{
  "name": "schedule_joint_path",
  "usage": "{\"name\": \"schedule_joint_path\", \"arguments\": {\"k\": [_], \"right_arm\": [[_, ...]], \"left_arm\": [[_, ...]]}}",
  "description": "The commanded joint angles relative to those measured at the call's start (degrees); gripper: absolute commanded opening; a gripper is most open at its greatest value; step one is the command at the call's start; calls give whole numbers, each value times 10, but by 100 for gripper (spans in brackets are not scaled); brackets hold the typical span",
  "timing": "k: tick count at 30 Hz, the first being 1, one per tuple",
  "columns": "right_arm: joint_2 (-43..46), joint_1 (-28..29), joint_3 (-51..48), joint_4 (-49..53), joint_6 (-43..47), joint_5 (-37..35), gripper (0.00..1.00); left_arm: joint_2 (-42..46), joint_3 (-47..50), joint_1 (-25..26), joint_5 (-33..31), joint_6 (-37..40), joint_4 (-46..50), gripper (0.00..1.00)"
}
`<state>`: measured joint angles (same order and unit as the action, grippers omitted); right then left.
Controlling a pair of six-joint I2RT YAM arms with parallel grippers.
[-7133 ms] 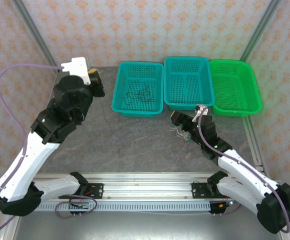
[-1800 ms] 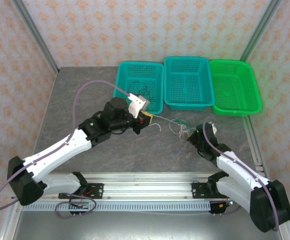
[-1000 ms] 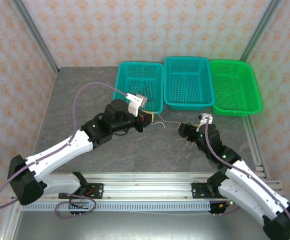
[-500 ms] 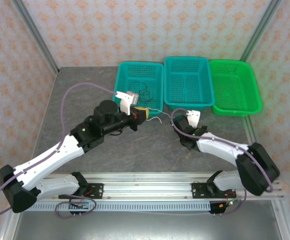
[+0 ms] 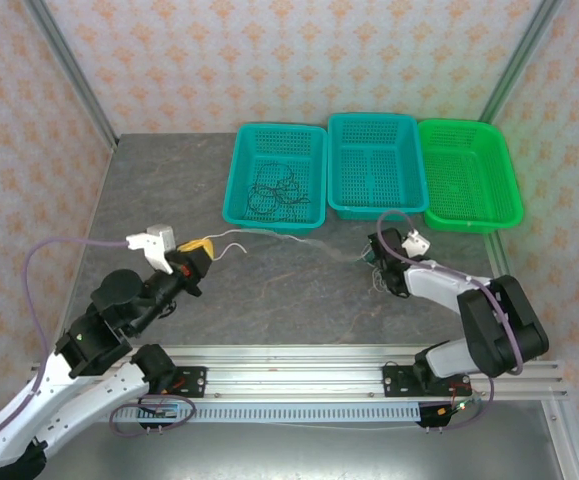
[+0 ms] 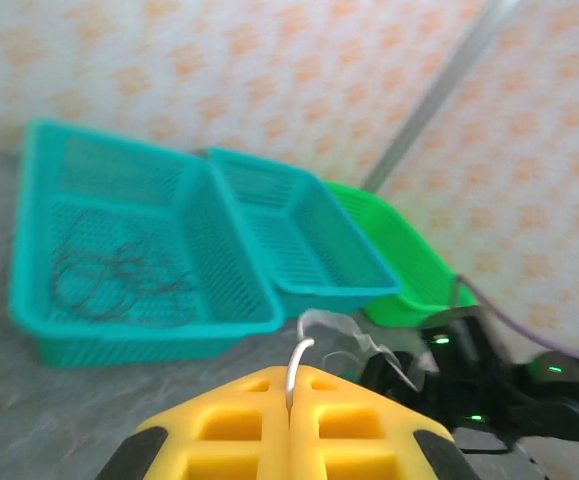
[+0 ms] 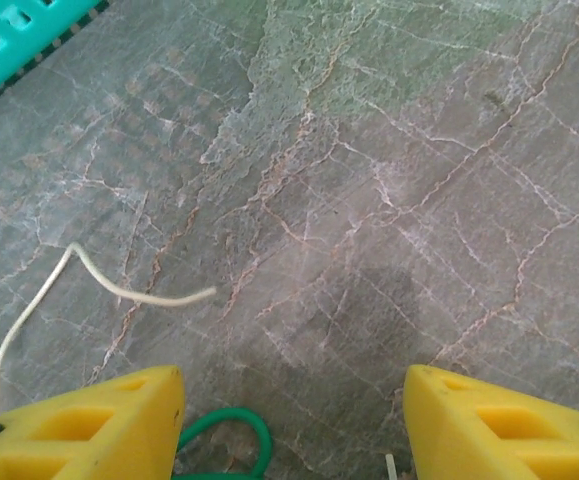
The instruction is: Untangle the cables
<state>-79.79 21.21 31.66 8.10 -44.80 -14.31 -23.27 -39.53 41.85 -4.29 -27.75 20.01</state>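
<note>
My left gripper swings outward over the empty middle teal basket (image 5: 377, 168) next and releases the whitish cable, since black cables already lie in the other teal basket (image 5: 239, 190).
My left gripper (image 5: 197, 250) is shut on one end of a whitish cable (image 5: 279, 236). The cable stretches right across the table to a small clump of cables (image 5: 372, 276). In the left wrist view the whitish cable (image 6: 302, 355) rises from between the closed yellow fingers (image 6: 239, 430). My right gripper (image 5: 373, 260) sits low at that clump. Its jaws (image 7: 294, 425) stand open over the tabletop, and a green cable loop (image 7: 241, 432) lies by the left finger (image 7: 89, 425). A loose whitish cable end (image 7: 89, 275) lies ahead. Black cables (image 5: 274, 188) lie in the left teal basket (image 5: 239, 190).
Three baskets stand in a row at the back: the left teal one, a middle teal one (image 5: 341, 170) and a green one (image 5: 504, 180). In the left wrist view the right arm (image 6: 489, 375) sits below the green basket (image 6: 394, 250). A metal rail (image 5: 289, 355) runs along the near edge.
My left arm has pulled back left and toward the near edge, drawing the whitish cable out long. The right gripper has come down low by the clump.
</note>
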Motion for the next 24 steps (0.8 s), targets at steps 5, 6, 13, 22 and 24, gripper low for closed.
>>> {"name": "schedule_joint_path", "arguments": {"k": [5, 6, 13, 22, 24], "right_arm": [[58, -5, -63, -190, 101, 179, 12], [67, -5, -57, -191, 126, 206, 8], [116, -4, -32, -155, 201, 284, 0], [240, 7, -8, -60, 196, 260, 72], [277, 8, -7, -47, 194, 251, 74]], "left_arm": [[-33, 223, -6, 87, -154, -105, 0], [-43, 255, -5, 103, -170, -150, 0], [-42, 249, -5, 81, -90, -102, 7], [-77, 109, -5, 130, -33, -122, 0], [-121, 44, -5, 160, -8, -147, 0]]}}
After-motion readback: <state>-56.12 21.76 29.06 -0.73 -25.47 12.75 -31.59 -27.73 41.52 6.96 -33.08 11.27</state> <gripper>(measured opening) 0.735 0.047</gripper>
